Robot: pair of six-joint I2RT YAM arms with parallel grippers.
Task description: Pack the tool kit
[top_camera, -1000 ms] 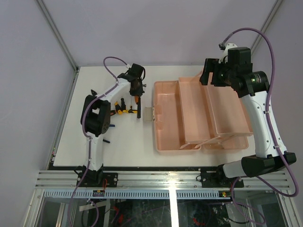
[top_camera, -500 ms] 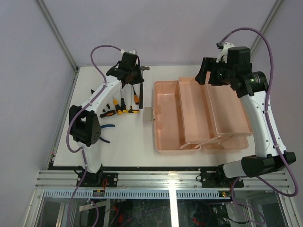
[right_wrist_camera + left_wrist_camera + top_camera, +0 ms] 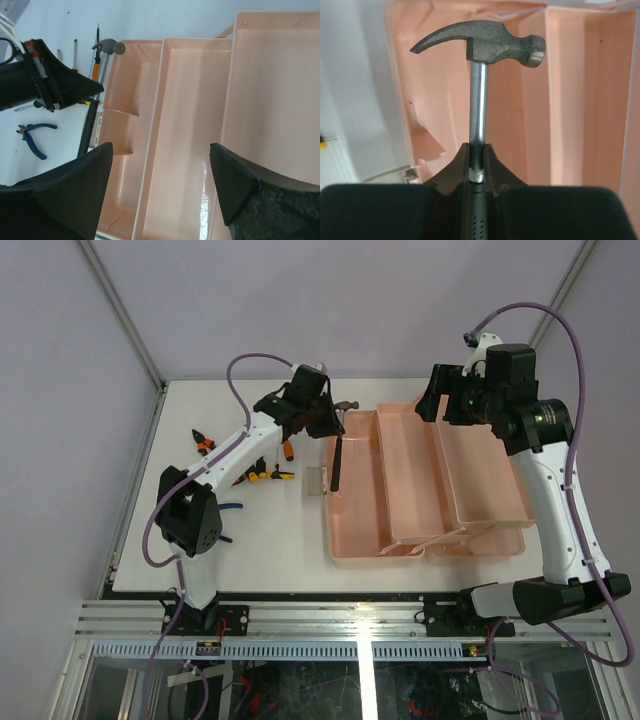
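Note:
The hammer point(image 3: 335, 462) should next be lowered by my left gripper back onto the empty bottom of the toolbox section and released, since that bottom is below the gripper and to its right in the top view.
The open pink toolbox point(image 3: 360, 530) lies on the right half of the table, its trays folded out. My left gripper point(image 3: 320, 415) is shut on the hammer point(image 3: 335, 462) and holds it above the toolbox's left compartment. In the left wrist view my gripper point(image 3: 477, 155) pinches the steel shaft just above the black grip, with the hammer's claw head point(image 3: 485, 44) over the pink toolbox point(image 3: 440, 100). My right gripper point(image 3: 433, 405) is open and empty, high over the toolbox trays point(image 3: 185, 125). The right wrist view also shows the hammer point(image 3: 102, 62).
Several screwdrivers point(image 3: 257, 470) lie on the table left of the toolbox. Orange pliers point(image 3: 203, 442) lie further left and blue pliers point(image 3: 228, 507) lie near the left arm; the blue pliers point(image 3: 34, 136) show in the right wrist view too. The toolbox latch point(image 3: 314, 481) sticks out at its left side.
My left gripper has lifted the hammer off the table and carried it right, from beside the screwdrivers to over the toolbox's left compartment. The right arm has barely moved.

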